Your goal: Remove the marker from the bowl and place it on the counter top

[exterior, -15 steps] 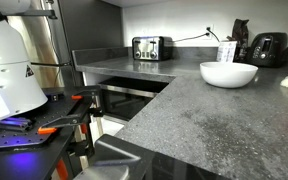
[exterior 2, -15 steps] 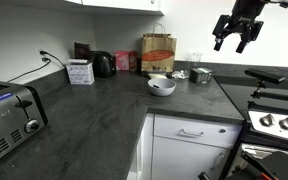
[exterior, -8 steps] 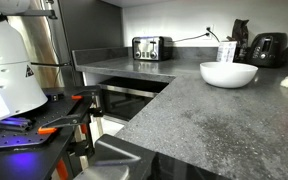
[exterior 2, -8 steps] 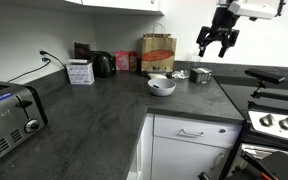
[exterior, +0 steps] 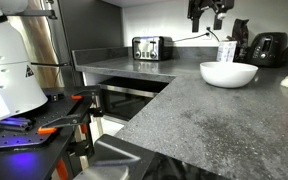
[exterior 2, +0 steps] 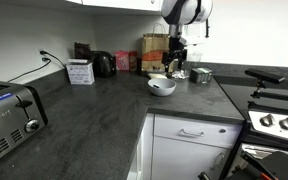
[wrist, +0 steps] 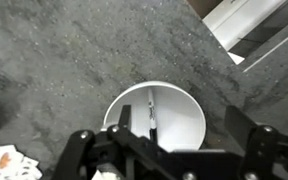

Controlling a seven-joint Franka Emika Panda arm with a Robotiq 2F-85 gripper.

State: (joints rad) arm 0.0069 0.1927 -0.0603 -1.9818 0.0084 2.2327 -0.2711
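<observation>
The marker is below my gripper's open fingers, so next my gripper needs to go down into the white bowl [wrist: 179,115] and close on the marker's dark end [wrist: 153,134].
The white bowl [wrist: 179,115] fills the middle of the wrist view, and the slim light grey marker [wrist: 151,112] with a black cap lies inside it, near the centre. My gripper [wrist: 184,128] is open and empty, straight above the bowl with one finger on each side. In both exterior views the gripper [exterior: 206,15] [exterior 2: 174,62] hangs above the bowl [exterior: 228,73] [exterior 2: 162,87], apart from it. The bowl stands on the dark grey speckled counter top [exterior: 184,110] [exterior 2: 94,120]. The marker shows in one of the exterior views.
A toaster [exterior: 152,47] [exterior 2: 9,115], a second, black toaster [exterior: 267,48] and a patterned box [exterior: 227,50] stand along the wall. A paper bag [exterior 2: 158,52] and a dark box [exterior 2: 201,75] are behind the bowl. A stove [exterior 2: 274,120] adjoins the counter.
The gripper has moved across and down from high beside the stove to a spot straight above the bowl. It has stayed open. The bowl has not moved.
</observation>
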